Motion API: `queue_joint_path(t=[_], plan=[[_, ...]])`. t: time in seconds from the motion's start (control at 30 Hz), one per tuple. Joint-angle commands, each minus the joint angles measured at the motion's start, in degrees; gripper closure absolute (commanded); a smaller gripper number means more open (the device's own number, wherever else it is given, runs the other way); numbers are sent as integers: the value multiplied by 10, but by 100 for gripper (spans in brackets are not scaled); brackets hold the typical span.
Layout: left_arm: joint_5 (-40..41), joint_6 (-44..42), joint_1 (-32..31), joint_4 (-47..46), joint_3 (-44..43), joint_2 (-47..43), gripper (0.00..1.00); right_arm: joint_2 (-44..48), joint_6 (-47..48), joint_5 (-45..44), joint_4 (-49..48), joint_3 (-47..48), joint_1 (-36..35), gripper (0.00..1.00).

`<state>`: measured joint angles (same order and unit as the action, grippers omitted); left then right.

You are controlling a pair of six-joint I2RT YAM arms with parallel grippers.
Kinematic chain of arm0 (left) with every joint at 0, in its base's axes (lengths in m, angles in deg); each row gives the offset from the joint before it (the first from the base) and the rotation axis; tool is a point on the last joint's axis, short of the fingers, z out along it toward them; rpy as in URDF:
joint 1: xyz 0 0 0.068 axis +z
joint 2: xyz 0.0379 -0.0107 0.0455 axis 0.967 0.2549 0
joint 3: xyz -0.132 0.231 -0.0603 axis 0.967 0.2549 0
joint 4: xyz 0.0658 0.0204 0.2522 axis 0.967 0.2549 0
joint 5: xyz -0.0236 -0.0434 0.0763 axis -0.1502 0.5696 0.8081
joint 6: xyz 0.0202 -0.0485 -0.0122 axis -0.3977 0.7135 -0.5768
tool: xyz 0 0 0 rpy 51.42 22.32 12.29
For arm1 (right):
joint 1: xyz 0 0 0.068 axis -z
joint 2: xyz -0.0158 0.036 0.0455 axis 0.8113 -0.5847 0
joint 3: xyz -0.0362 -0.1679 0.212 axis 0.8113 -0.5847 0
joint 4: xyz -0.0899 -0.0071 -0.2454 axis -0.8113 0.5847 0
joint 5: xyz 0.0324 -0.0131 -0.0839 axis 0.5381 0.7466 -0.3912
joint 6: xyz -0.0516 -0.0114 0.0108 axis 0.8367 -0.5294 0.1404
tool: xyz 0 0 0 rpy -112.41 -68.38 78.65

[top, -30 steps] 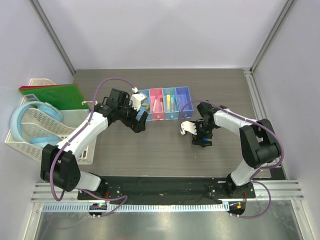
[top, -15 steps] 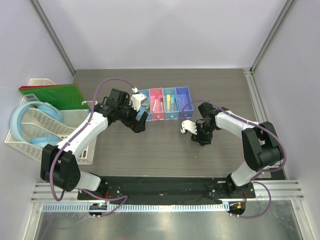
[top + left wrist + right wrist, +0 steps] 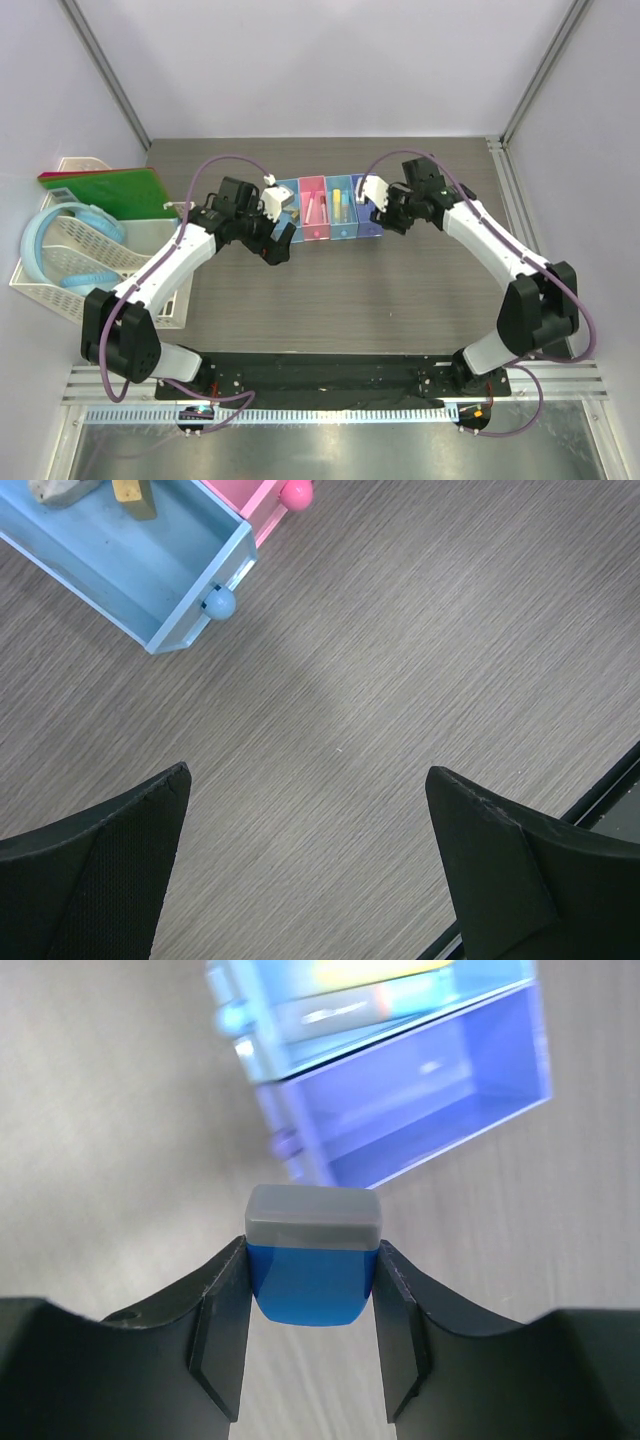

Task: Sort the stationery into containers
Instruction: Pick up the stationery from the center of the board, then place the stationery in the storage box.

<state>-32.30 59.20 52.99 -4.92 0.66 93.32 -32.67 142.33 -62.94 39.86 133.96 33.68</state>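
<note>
Next, my right gripper needs to move outward and across to release the blue block, as the purple bin's inside lies outward and to its left in the top view.
The containers are four joined bins: light blue [image 3: 287, 212], pink [image 3: 313, 208], light blue [image 3: 340, 207] and purple [image 3: 366, 198]. My right gripper [image 3: 386, 216] hovers at the purple bin's near right side. It is shut on the blue block with a grey cap [image 3: 313, 1260], with the purple bin [image 3: 420, 1100] just ahead. My left gripper [image 3: 274, 246] is open and empty [image 3: 310, 780] over bare table by the first light blue bin [image 3: 120, 565], which holds two tan pieces [image 3: 132, 492]. Pens lie in the pink bin and a yellow stick [image 3: 338, 205] in the third.
A white lattice basket [image 3: 70, 262] with a big blue hoop [image 3: 40, 245] and a green board [image 3: 105, 188] stands at the left table edge. A metal rail [image 3: 520, 210] runs along the right side.
My right gripper has risen from the table in front of the bins and swung back to the purple bin with the blue block. The left arm has barely moved.
</note>
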Motion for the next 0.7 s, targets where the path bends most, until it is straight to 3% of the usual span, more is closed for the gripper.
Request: queue_joint_path(t=[0.0,0.33,0.67], plan=[[0,-7,3,3,-26,0,0,-84,-54,-42,-87,65,-4,88],[12,-13,4,6,-27,6,0,-243,-85,-82,-155,200,-5,88],[15,-16,4,11,-37,17,0,-298,-75,-82,-160,220,-13,83]])
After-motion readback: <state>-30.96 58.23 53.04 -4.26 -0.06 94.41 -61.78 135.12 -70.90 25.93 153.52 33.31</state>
